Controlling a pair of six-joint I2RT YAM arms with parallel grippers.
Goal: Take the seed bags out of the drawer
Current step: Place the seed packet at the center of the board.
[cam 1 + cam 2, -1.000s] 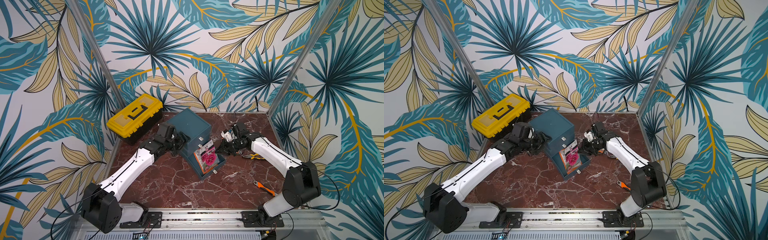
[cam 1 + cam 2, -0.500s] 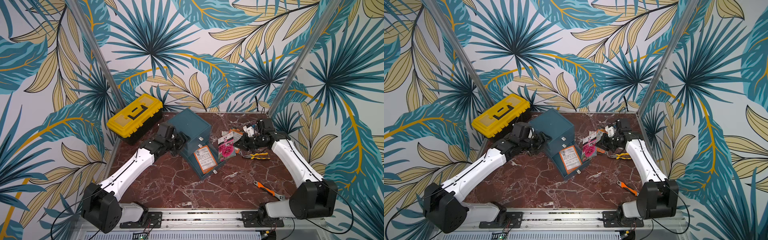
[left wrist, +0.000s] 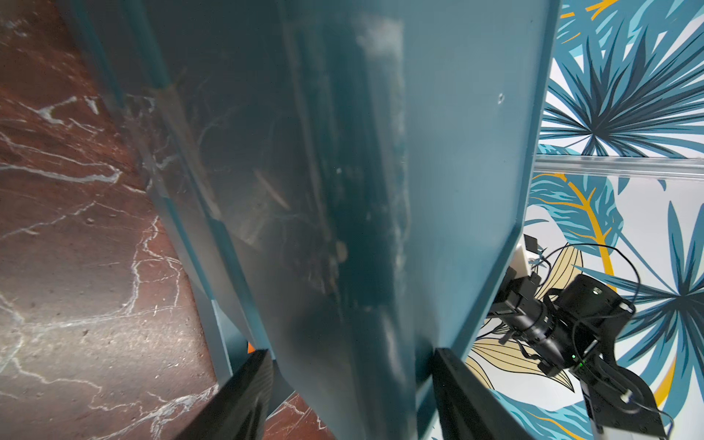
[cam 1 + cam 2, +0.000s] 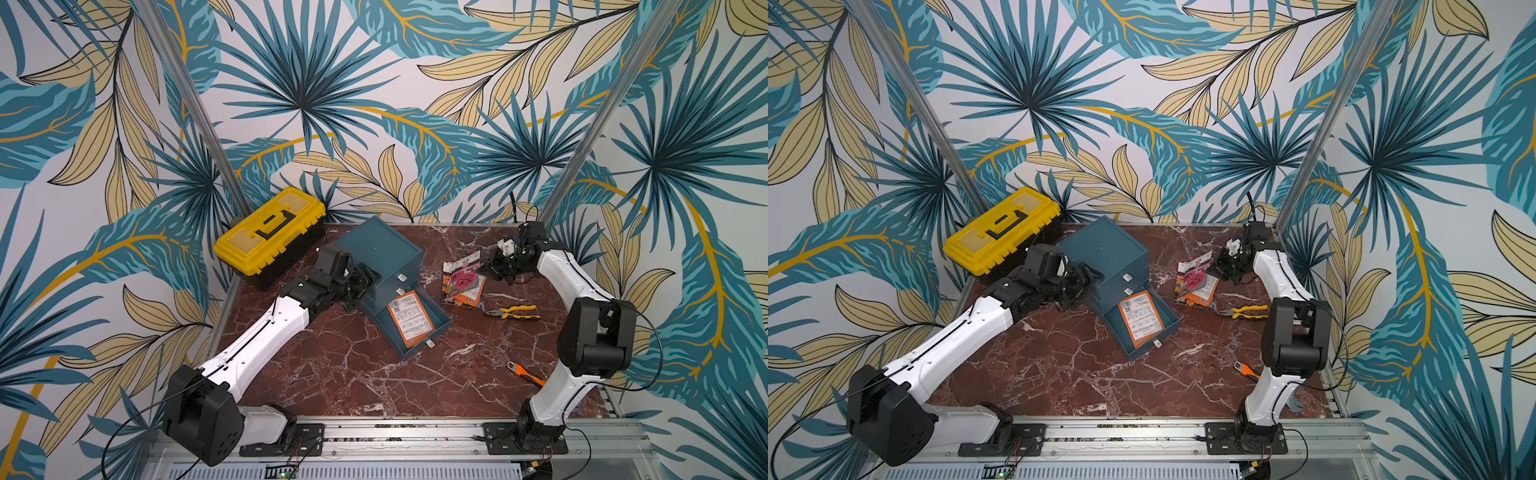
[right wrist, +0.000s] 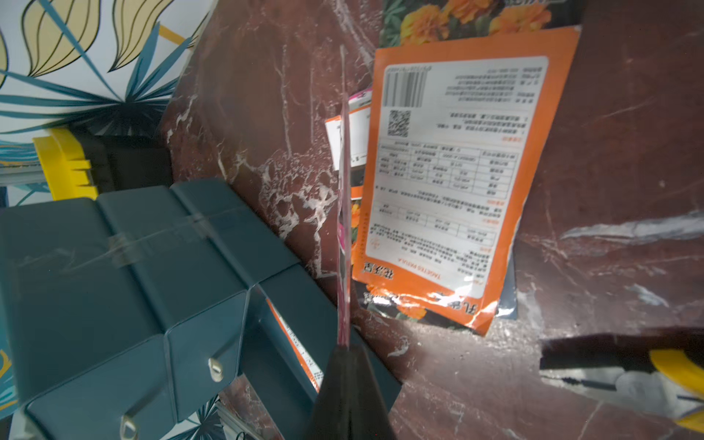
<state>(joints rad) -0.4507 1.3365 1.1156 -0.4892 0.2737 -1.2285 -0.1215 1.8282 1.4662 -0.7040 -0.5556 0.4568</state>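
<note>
The bag pile lies below my right gripper, so I will next lower the gripper, ease it away from the cabinet and release the pink-flower seed bag there.
The lowest drawer of the teal cabinet is pulled open. One orange-and-white seed bag lies in it, print side up. My right gripper is shut on a pink-flower seed bag, which shows edge-on in the right wrist view. It holds the bag over a small pile of seed bags on the table, right of the cabinet. My left gripper clamps the cabinet's left side, its fingers wide apart.
A yellow toolbox stands at the back left, close behind my left wrist. Yellow-handled pliers lie just in front of the bag pile. An orange-handled tool lies near the right arm's base. The marble table shows in front of the drawer.
My right gripper lifted the pink-flower bag out of the drawer and carried it right, over the pile on the table. That uncovered the orange-and-white bag. The left arm has not moved.
</note>
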